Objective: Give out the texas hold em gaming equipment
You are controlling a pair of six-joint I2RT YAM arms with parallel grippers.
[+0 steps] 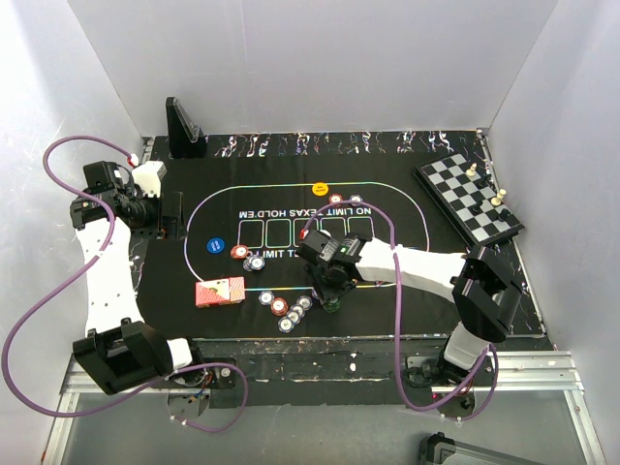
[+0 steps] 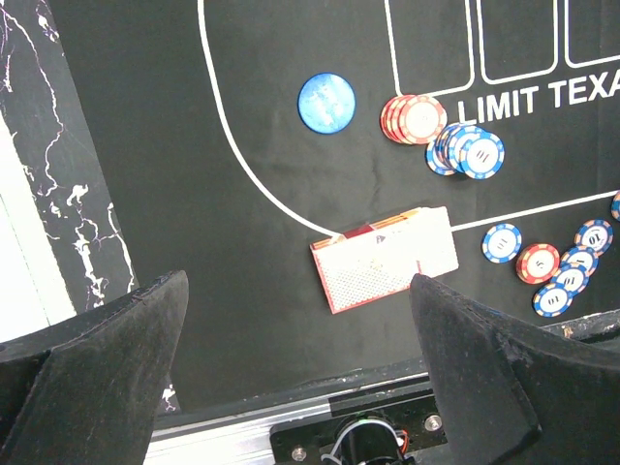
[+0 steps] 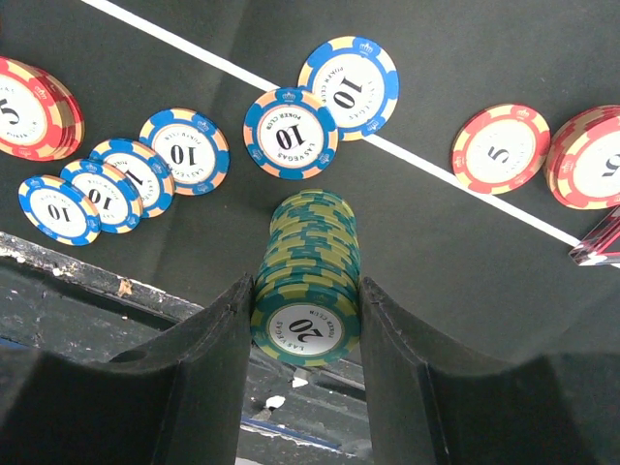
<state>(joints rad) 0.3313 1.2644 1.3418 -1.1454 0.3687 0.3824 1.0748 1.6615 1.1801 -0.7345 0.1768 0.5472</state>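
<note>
I will next raise my right gripper, carry the green chips outward and down beside the blue chip stack, and let them go, because only red and blue chips stand there.
My right gripper (image 3: 306,325) is shut on a stack of green poker chips (image 3: 308,262) marked 20, at the mat's front edge in the top view (image 1: 332,304). Blue chips (image 3: 184,150) and red chips (image 3: 500,147) lie loose around the stack. The red-backed playing cards (image 1: 220,292) rest front left, also visible in the left wrist view (image 2: 386,259). A red chip stack (image 2: 415,118), a blue chip stack (image 2: 468,150) and a blue round disc (image 2: 326,102) sit beyond them. My left gripper (image 2: 298,291) hangs open and empty high over the mat's left side (image 1: 165,208).
A yellow button (image 1: 320,189) lies at the far side of the printed oval. A dark triangular piece (image 1: 182,126) stands at the back left. A chessboard with pieces (image 1: 470,199) sits back right. The black mat (image 1: 407,281) ends close in front of the green stack.
</note>
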